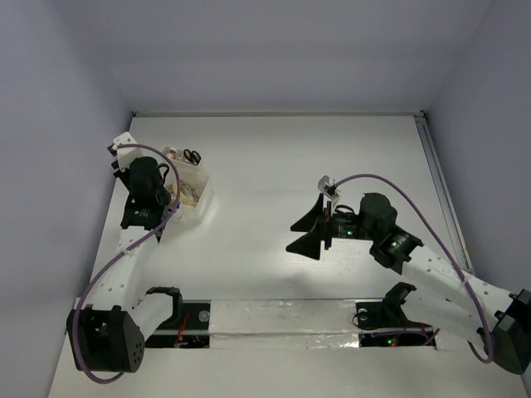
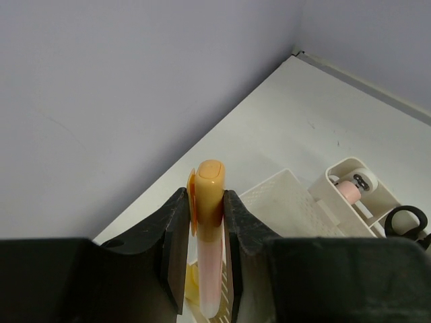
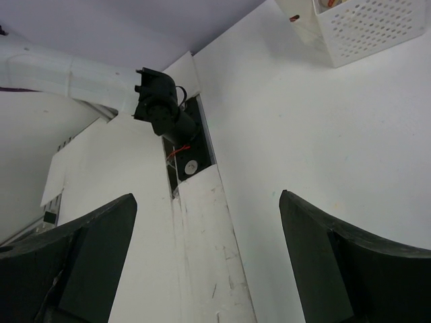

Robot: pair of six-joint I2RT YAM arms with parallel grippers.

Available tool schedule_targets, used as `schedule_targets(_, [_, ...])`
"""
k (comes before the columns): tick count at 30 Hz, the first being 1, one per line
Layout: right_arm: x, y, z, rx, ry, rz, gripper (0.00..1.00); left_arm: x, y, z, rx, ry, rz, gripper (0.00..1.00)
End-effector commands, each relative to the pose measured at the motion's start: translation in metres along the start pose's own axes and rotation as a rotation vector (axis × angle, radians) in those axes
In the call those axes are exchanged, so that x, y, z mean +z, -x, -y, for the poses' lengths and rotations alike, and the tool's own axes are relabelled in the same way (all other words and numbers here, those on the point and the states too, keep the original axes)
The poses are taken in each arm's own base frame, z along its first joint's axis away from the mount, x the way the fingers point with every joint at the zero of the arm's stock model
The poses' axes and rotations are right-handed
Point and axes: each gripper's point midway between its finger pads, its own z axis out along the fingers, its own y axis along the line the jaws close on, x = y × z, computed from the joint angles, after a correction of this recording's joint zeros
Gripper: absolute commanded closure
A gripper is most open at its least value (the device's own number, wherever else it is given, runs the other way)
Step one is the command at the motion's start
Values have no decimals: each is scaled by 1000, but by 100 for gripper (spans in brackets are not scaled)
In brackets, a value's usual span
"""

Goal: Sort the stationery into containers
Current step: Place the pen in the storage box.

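Observation:
My left gripper needs to bring the pen-like marker point(image 2: 210, 192) down a little next, moving further over the divided container, and then it should open.
My left gripper point(image 2: 206, 210) is shut on a pen-like marker point(image 2: 210, 192) with a yellow-orange cap and a pale pink barrel, held upright over the whitish divided container point(image 2: 286, 202). Its lower tip is well above the compartments. A tape roll point(image 2: 364, 180), a pink item point(image 2: 349, 191) and black scissor handles point(image 2: 406, 221) sit in the far compartments. In the top view the left gripper point(image 1: 170, 203) is over the container point(image 1: 199, 186) at the back left, with the scissors point(image 1: 192, 155) at its far end. My right gripper point(image 1: 305, 232) is open and empty mid-table.
The left wall stands close behind the container. A raised rail point(image 1: 436, 166) runs along the table's right edge. The right wrist view shows the container's perforated wall point(image 3: 367, 30), the left arm's base point(image 3: 165, 111) and the taped white strip point(image 3: 202, 242) at the near edge.

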Motion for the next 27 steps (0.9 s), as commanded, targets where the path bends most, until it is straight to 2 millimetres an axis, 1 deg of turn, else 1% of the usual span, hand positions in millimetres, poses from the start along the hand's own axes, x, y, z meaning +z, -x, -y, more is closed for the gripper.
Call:
schedule_targets(1, [1,6,-13,-46,63,23,8,5,15,0,-23,8,79,100])
schedule_targets(6, [-1,8,-11,-56,43,35,8,11,-2,11,-20,-26,33,100])
schedule_targets(9, [-2,10,-11,-62,39,44,8,10,-12,11,-51,-21,11,100])
schedule_targets(12, [-2,10,-11,-64,37,44,8,6,-21,18,-36,-19,-1,100])
schedule_targets(13, [-3,10,-12,-67,37,47,8,6,-24,15,-22,-5,-6,100])
schedule_targets(14, [-3,10,-11,-67,33,47,8,4,-25,18,-16,-9,-7,100])
schedule_targets(16, [-4,12,-12,-73,28,54,8,2,-25,16,-14,2,-5,100])
schedule_targets(17, [-5,13,-13,-78,29,59,8,0,-25,18,-20,-4,-5,98])
schedule_targets(18, [-6,13,-13,-79,25,62,8,-1,-23,15,-28,8,1,89])
schedule_targets(20, [-6,14,-13,-81,22,65,8,-4,-22,13,-37,23,6,82])
schedule_targets(21, [-7,14,-12,-80,18,67,8,-7,-20,14,-49,22,12,76])
schedule_targets(24, [-8,16,-12,-87,7,76,8,-8,-20,9,-55,43,15,68])
schedule_targets(26, [-9,17,-12,-90,3,79,8,-8,-20,8,-52,44,15,67])
schedule_targets(27, [-9,18,-12,-92,0,83,8,-8,-20,8,-52,47,16,65])
